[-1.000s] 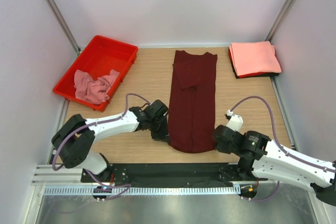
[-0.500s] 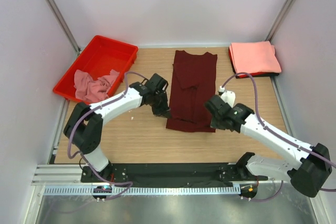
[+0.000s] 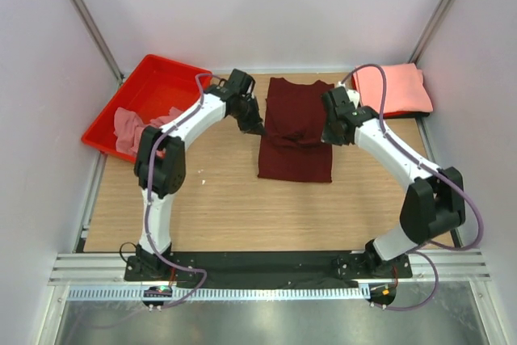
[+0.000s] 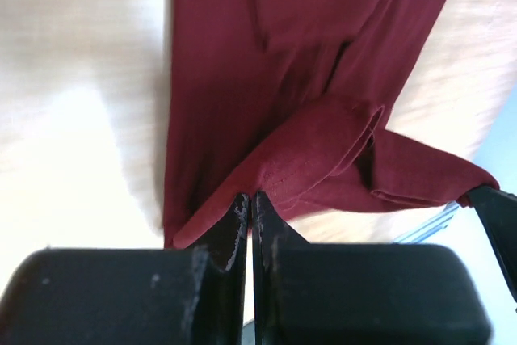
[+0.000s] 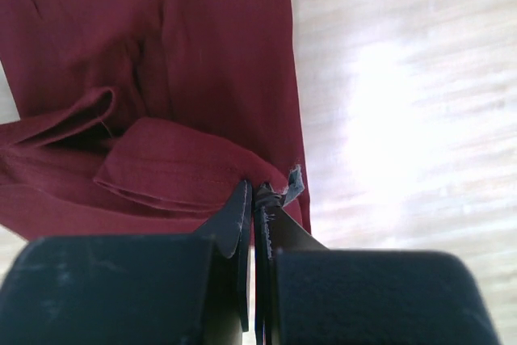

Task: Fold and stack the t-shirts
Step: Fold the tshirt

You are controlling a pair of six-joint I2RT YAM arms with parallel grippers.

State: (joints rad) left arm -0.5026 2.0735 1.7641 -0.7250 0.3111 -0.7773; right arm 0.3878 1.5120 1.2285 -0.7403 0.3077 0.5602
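The robot's right gripper should move outward and down onto the shirt's side edge [image 5: 283, 111] and let go of the hem corner there, since the doubled-over cloth still sags between both grippers.
The dark maroon t-shirt [image 3: 296, 131] lies on the table's middle back, its near half doubled over towards the collar. My left gripper [image 3: 257, 128] is shut on the shirt's hem corner at its left edge; the wrist view shows the maroon cloth [image 4: 275, 103] pinched between the fingertips. My right gripper [image 3: 329, 133] is shut on the hem corner at the shirt's right edge, cloth [image 5: 178, 78] clamped at its tips. A salmon-pink folded t-shirt [image 3: 392, 90] lies at the back right. A dusty pink t-shirt [image 3: 137, 129] lies crumpled in the red tray.
The red plastic tray [image 3: 166, 85] stands at the back left. White enclosure walls close in the table on three sides. Bare wooden table [image 3: 218, 199] stretches in front of the shirt.
Both grippers have carried the shirt's near hem away from the bases towards the collar, folding the long strip in half. Both arms are now stretched far out.
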